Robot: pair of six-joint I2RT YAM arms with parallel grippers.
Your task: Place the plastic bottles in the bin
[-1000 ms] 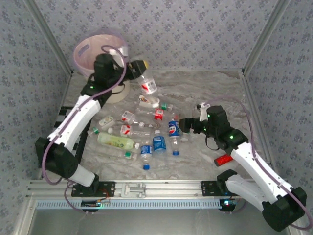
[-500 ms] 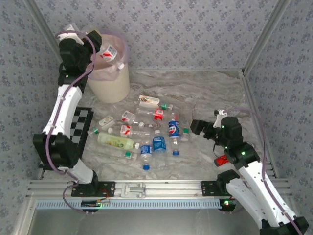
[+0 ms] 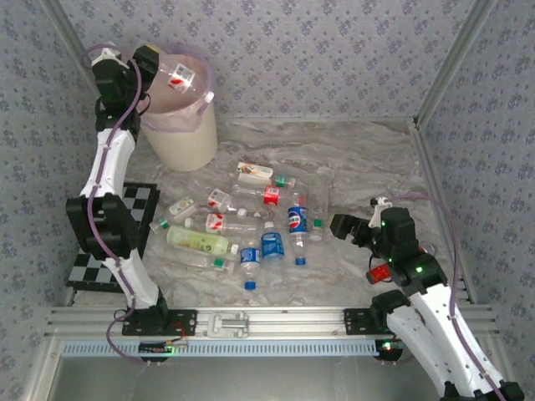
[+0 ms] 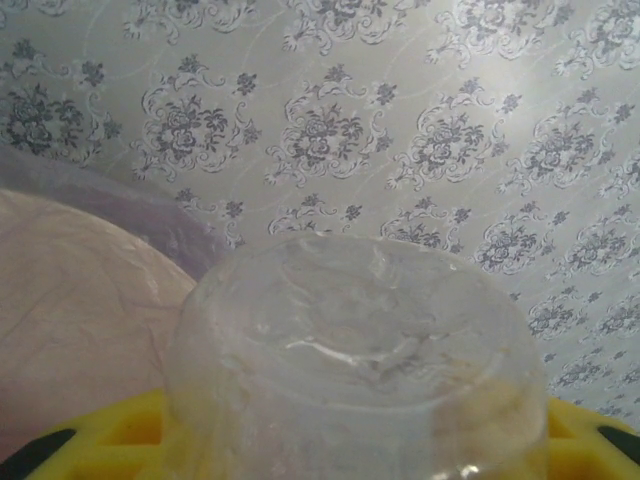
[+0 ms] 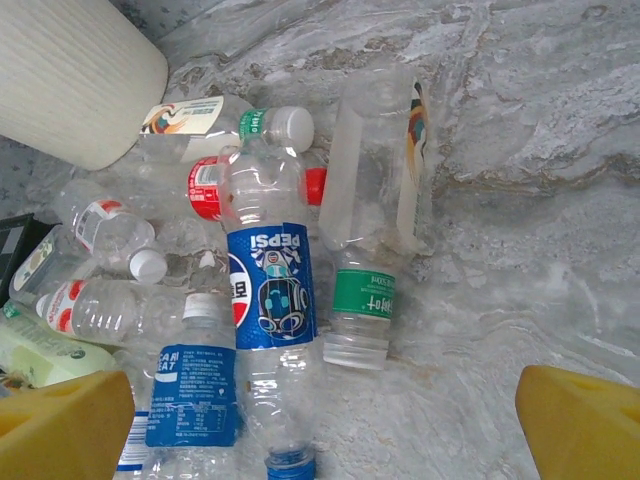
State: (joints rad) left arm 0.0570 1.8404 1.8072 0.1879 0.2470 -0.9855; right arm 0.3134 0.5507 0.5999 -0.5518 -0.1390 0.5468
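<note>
The pink-lined opening of the cream bin is below my left gripper. Next I need to tilt my left gripper down and lower the bottle inside the bin's rim to let it go.
My left gripper (image 3: 160, 70) is raised at the far left and is shut on a clear plastic bottle (image 3: 180, 78) with a red-white label, held over the mouth of the cream bin (image 3: 180, 146). In the left wrist view the bottle's clear base (image 4: 350, 340) sits between my yellow fingers (image 4: 100, 440), with the pink bag lining the bin (image 4: 70, 290) behind it on the left. Several plastic bottles (image 3: 251, 225) lie in the table's middle. My right gripper (image 3: 338, 225) stands open just right of them, above a blue Pepsi-labelled bottle (image 5: 270, 280) and a green-labelled one (image 5: 365, 292).
A pale green bottle (image 3: 196, 241) lies at the pile's near left. A red cylinder (image 3: 380, 272) rests by the right arm's base. A checkerboard (image 3: 125, 221) lies under the left arm. Patterned walls close in the back and both sides.
The left arm swung left and up from above the table, carrying the bottle over the bin. The right arm drew back toward the near right, still open.
</note>
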